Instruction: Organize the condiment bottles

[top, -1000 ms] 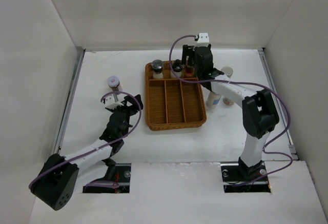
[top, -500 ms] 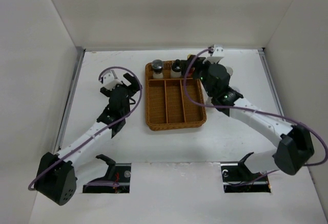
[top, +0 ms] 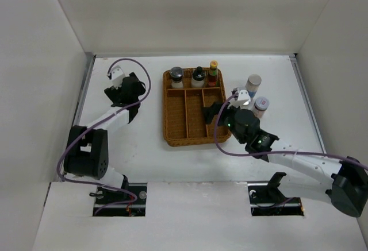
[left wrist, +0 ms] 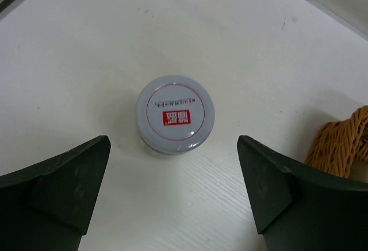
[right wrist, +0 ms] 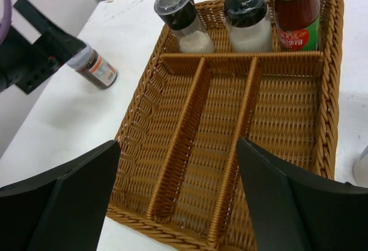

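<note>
My left gripper should next go down and ease outward around the small jar's lid, because the small jar's lilac lid (left wrist: 175, 114) is still ahead of my open fingers.
Three condiment bottles stand in the back compartment of the wicker tray (top: 170, 113): a dark-capped shaker (top: 176, 77), a black-capped jar (top: 198, 76) and a red sauce bottle with a yellow cap (top: 213, 73). They also show in the right wrist view, as shaker (right wrist: 184, 18), jar (right wrist: 248, 15) and sauce bottle (right wrist: 296, 10). A blue-labelled cylinder (top: 252, 84) and a lilac-lidded jar (top: 260, 105) stand right of the tray. My left gripper (left wrist: 172, 188) is open above a small lilac-lidded jar (left wrist: 175, 113). My right gripper (right wrist: 178, 199) is open and empty over the tray's long compartments.
The tray's three long compartments (right wrist: 218, 130) hold nothing. Its wicker edge (left wrist: 345, 142) lies close to the right of my left gripper. White walls enclose the table on the left, back and right. The small jar (right wrist: 95, 67) stands left of the tray.
My right gripper let go of the red sauce bottle in the tray's back compartment and drew back toward me. My left arm reached forward, above the small jar.
</note>
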{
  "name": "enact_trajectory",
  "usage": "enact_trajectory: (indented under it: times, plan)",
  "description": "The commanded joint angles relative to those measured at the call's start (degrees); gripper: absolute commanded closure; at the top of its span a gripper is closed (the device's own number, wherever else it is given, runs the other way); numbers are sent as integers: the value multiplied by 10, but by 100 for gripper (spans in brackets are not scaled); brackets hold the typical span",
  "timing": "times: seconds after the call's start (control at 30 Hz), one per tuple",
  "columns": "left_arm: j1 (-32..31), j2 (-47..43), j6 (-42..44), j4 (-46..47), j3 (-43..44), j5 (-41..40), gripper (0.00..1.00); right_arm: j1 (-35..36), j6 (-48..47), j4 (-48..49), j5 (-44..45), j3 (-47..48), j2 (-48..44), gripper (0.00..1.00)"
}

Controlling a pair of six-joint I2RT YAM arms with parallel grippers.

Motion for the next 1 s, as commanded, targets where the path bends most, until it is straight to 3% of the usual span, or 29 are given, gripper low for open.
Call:
enact_trajectory:
  times: [0.0, 0.4, 0.47, 0.53, 0.6, 0.67, 0.83, 0.97]
  plan:
    - [17, 18, 26, 11, 55, 17, 5, 6, -5, 54, -8, -14, -23, 9]
    - [37, 99, 36, 7, 95, 40, 13, -5, -5, 62, -29, -28, -29, 8]
    - [36, 110, 36, 8, 100, 42, 20, -6, -4, 62, -29, -28, -26, 8]
    - [34, 113, 36, 10, 103, 43, 35, -6, -5, 62, -27, -29, -26, 8]
    - [33, 96, 35, 13, 96, 32, 51, -8, -6, 62, -26, -32, -32, 8]
    - [23, 57, 38, 22, 82, 9, 59, -11, -5, 62, -24, -36, -38, 7]
    - [-44, -79, 66, 41, 54, -17, 60, -22, -3, 64, -19, -41, -46, 5]
    - [-143, -112, 66, 43, 63, 0, 60, -27, -3, 62, -8, -43, -52, 3]
